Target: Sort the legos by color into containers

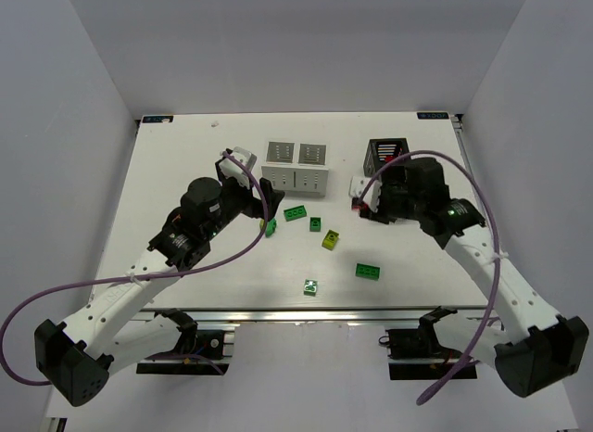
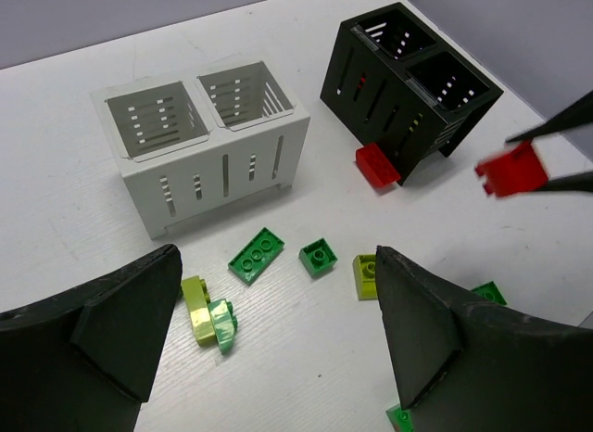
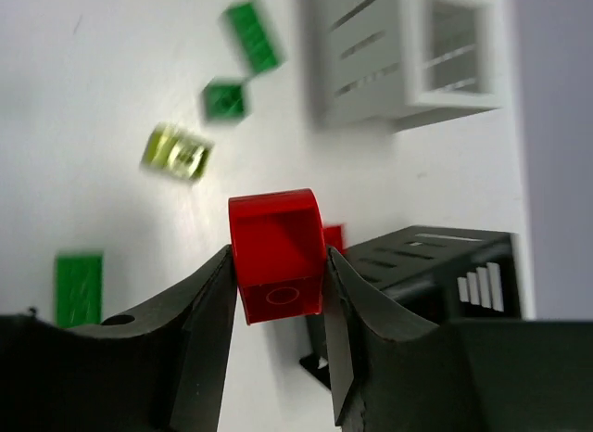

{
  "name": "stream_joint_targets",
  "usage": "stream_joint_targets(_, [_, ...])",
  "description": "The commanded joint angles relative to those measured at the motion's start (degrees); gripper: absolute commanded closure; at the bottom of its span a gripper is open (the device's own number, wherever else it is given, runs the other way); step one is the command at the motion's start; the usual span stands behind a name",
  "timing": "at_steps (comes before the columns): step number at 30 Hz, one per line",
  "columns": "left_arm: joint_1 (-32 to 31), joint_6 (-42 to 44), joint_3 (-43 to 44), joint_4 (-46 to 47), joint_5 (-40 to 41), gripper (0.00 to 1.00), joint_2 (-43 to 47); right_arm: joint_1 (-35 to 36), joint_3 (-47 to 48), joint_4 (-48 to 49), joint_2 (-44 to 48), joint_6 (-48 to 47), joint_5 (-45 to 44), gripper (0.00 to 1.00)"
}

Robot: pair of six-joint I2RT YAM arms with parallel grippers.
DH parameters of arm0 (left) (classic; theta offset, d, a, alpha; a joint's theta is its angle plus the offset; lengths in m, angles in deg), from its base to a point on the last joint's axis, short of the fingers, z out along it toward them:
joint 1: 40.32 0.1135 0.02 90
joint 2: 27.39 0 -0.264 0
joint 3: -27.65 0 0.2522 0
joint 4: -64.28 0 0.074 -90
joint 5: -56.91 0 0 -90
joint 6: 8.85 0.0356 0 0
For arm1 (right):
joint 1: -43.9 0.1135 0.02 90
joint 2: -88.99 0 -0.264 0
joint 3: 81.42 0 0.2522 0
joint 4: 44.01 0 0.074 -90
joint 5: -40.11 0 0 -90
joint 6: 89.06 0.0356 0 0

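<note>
My right gripper carries the red lego outward over the black box's far section point(image 1: 390, 149) next, where red already shows, and releases it, since the section lies outward of it.
My right gripper point(image 3: 278, 270) is shut on a red lego point(image 3: 275, 247) and holds it above the table, just left of the black box point(image 3: 435, 265). In the top view that gripper point(image 1: 358, 197) is beside the black box point(image 1: 389, 154). A second red lego point(image 2: 377, 165) lies against the black box's point(image 2: 408, 75) foot. My left gripper point(image 2: 278, 265) is open and empty above the green legos. Below it are a long green lego point(image 2: 257, 255), a small green one point(image 2: 318, 257), a yellow-green one point(image 2: 366, 274) and a yellow-green and green pair point(image 2: 208, 311). The white box point(image 2: 204, 145) stands behind them.
More green legos lie nearer the front edge point(image 1: 368, 272) point(image 1: 311, 287). The white box point(image 1: 296, 168) and the black box stand side by side towards the far edge of the table. Purple cables loop from both arms over the table.
</note>
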Motion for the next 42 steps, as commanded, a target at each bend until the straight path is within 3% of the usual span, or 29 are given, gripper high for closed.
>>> stream_joint_targets(1, [0.3, -0.4, -0.8, 1.0, -0.8, 0.06, 0.7, 0.0, 2.4, 16.0, 3.4, 24.2, 1.5, 1.0])
stream_joint_targets(2, [0.3, -0.4, -0.7, 1.0, -2.5, 0.06, 0.7, 0.0, 1.7, 25.3, 4.2, 31.4, -3.8, 1.0])
stream_joint_targets(6, [0.3, -0.4, -0.8, 1.0, -2.9, 0.06, 0.9, -0.3, -1.0, 41.6, 3.2, 42.8, -15.9, 1.0])
stream_joint_targets(10, [0.3, -0.4, -0.8, 1.3, -3.5, 0.06, 1.1, -2.0, 0.4, 47.6, -2.2, 48.3, -28.3, 1.0])
stream_joint_targets(13, [0.3, -0.4, -0.8, 1.3, -3.8, 0.06, 1.0, -5.1, -0.3, 53.1, -4.6, 50.4, -28.1, 1.0])
stream_joint_targets(19, [0.3, -0.1, -0.8, 1.2, -3.6, 0.06, 0.6, -13.1, 4.7, 53.4, -13.9, 55.3, -22.9, 1.0])
stream_joint_targets(27, [0.3, 0.1, -0.8, 1.1, -3.7, 0.06, 0.1, -15.4, 8.4, 52.9, -24.1, 54.7, -16.5, 1.0])
stream_joint_targets(30, [0.3, 0.2, -0.8, 0.9, -4.1, 0.06, -0.1, -15.7, 12.9, 49.7, -29.5, 55.5, -17.2, 0.9])
stream_joint_targets(34, [0.3, 0.2, -0.8, 1.0, -4.8, 0.06, -0.4, -16.9, 12.3, 50.2, -30.3, 55.5, -17.4, 0.85])
stream_joint_targets(42, [0.3, 0.3, -0.6, 0.7, -5.9, 0.06, -1.8, -17.7, 14.0, 47.5, -33.8, 55.0, -15.7, 0.63])
